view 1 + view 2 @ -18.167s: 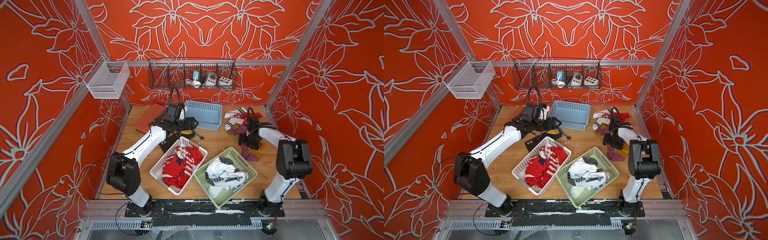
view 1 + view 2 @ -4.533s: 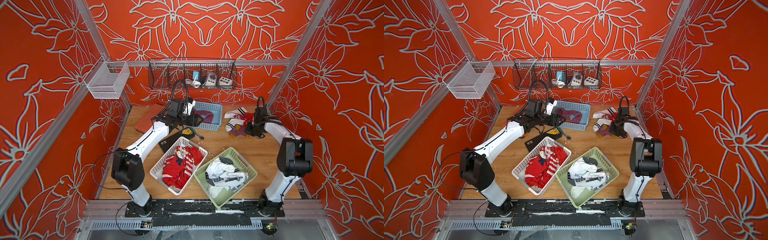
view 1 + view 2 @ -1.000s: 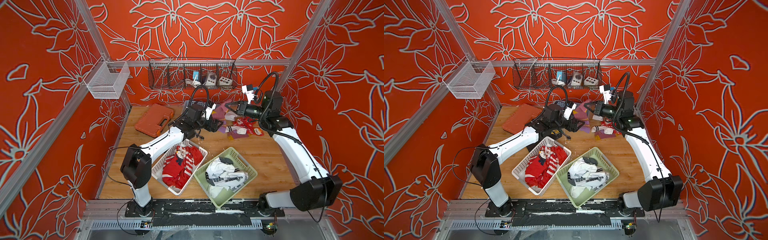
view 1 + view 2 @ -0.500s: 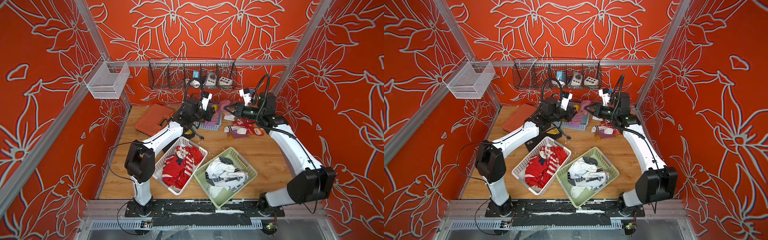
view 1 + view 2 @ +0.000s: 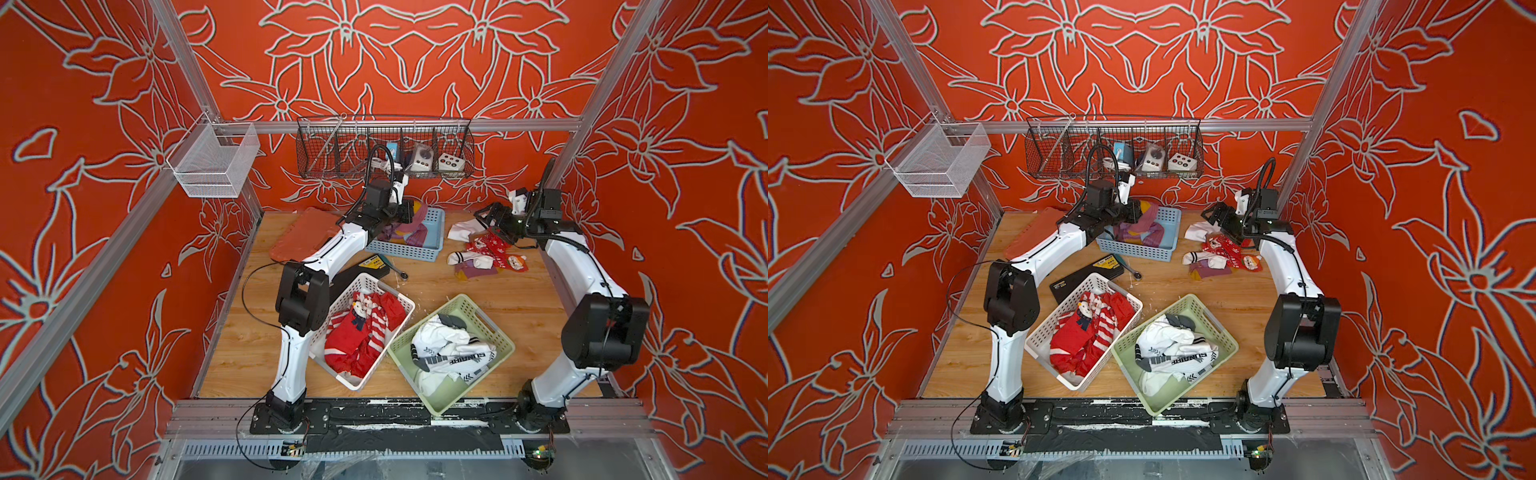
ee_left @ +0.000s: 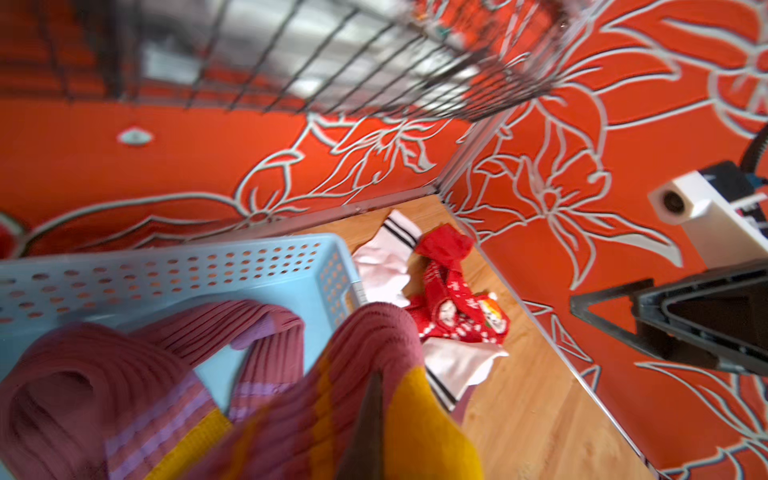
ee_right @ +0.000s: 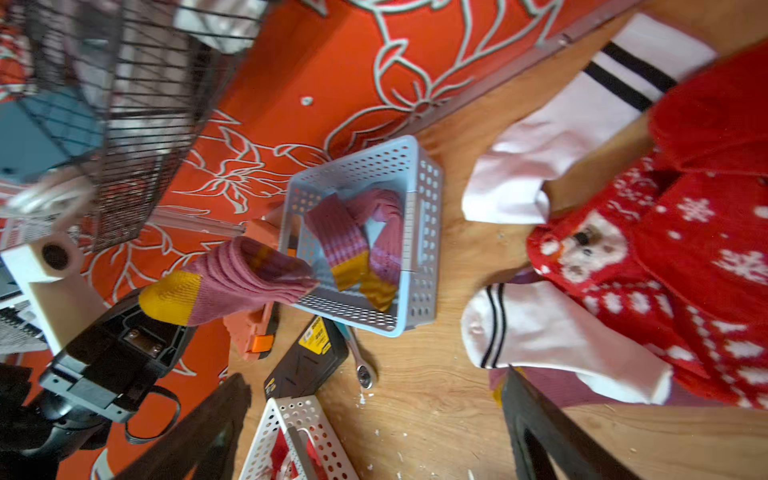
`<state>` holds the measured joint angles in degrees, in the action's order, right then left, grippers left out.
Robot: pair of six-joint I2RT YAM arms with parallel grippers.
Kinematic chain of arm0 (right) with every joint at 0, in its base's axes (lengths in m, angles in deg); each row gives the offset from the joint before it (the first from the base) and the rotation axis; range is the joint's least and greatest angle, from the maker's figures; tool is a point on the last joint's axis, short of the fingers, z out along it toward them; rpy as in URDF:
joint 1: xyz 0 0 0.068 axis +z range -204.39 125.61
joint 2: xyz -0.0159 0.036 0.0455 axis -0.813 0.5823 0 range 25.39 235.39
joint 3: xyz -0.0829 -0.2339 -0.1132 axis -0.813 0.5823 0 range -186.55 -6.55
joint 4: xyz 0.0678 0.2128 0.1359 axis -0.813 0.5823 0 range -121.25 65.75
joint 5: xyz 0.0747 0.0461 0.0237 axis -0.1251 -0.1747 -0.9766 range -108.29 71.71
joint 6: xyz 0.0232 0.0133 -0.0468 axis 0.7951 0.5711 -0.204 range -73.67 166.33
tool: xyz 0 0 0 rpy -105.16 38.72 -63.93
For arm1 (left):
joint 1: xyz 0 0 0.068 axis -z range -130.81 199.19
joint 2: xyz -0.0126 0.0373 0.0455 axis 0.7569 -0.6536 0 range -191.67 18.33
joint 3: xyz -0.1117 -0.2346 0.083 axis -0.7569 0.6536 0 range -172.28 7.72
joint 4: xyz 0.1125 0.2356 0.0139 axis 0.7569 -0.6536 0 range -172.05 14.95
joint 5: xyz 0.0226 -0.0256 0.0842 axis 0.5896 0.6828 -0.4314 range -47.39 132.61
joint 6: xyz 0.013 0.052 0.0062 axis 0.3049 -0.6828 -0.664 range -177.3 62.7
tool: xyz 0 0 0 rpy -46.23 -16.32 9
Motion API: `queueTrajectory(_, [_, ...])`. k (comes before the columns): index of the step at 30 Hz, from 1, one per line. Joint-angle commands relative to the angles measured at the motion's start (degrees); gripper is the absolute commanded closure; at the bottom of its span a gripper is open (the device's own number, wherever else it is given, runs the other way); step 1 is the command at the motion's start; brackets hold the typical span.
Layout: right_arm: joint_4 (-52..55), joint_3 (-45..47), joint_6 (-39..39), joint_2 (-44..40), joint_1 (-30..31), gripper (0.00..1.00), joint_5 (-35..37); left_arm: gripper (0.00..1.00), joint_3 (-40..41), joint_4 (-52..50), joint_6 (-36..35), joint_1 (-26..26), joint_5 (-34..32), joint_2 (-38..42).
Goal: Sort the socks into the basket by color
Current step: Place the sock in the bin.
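My left gripper lowers the purple sock toward the purple socks inside the blue basket (image 6: pixel 260 340) next and releases it over them, because that basket already holds its color.
My left gripper (image 5: pixel 409 210) (image 6: pixel 376 380) is shut on a purple sock (image 6: pixel 365 332) (image 7: pixel 232 278) with a yellow toe. It holds the sock above the near left end of the blue basket (image 5: pixel 405 251) (image 7: pixel 419 232), where more purple socks lie. My right gripper (image 5: pixel 484 216) (image 7: pixel 376 378) stands open and empty above the loose pile at the back right. That pile holds a red snowman sock (image 5: pixel 494 249) (image 7: pixel 685 249), white socks (image 7: pixel 552 332) and a purple one (image 5: pixel 473 272). Red socks fill the white basket (image 5: pixel 392 291), and white socks fill the green basket (image 5: pixel 490 324).
An orange tool case (image 5: pixel 303 232) lies at the back left. A black case (image 5: pixel 365 270) and a wrench (image 5: pixel 397 272) lie between the blue and white baskets. A wire rack (image 5: pixel 386 149) hangs on the back wall, and a white mesh basket (image 5: pixel 212 162) on the left wall.
The purple sock passed from my right gripper to my left, which shut on it and drew it back over the blue basket. My right gripper opened and swung back over the pile.
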<state>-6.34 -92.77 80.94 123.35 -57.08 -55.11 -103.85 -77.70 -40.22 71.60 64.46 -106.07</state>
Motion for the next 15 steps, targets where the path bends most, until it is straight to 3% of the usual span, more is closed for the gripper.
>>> queueTrajectory(1, [2.74,-0.92,-1.74,1.32,0.15,0.13,1.96,1.00,-4.15,-1.31,0.12,-0.97,-0.98,-3.58])
queueTrajectory(5, [3.04,2.38,-1.45,1.85,0.81,0.37,1.63,1.00,-10.70,-4.63,-0.62,-1.71,-1.48,-9.19])
queueTrajectory(9, [4.75,5.12,-3.74,1.02,2.61,0.51,3.46,0.97,-13.38,-6.80,-1.06,-2.36,-2.42,-13.06])
queueTrajectory(12, [8.01,6.55,-5.95,0.66,4.37,0.60,4.88,0.82,-12.95,-7.84,-0.77,-2.86,-1.67,-13.98])
queueTrajectory(15, [9.90,8.41,-8.09,0.32,6.63,0.61,7.08,0.48,-9.92,-7.24,-0.83,-2.82,-0.13,-12.47])
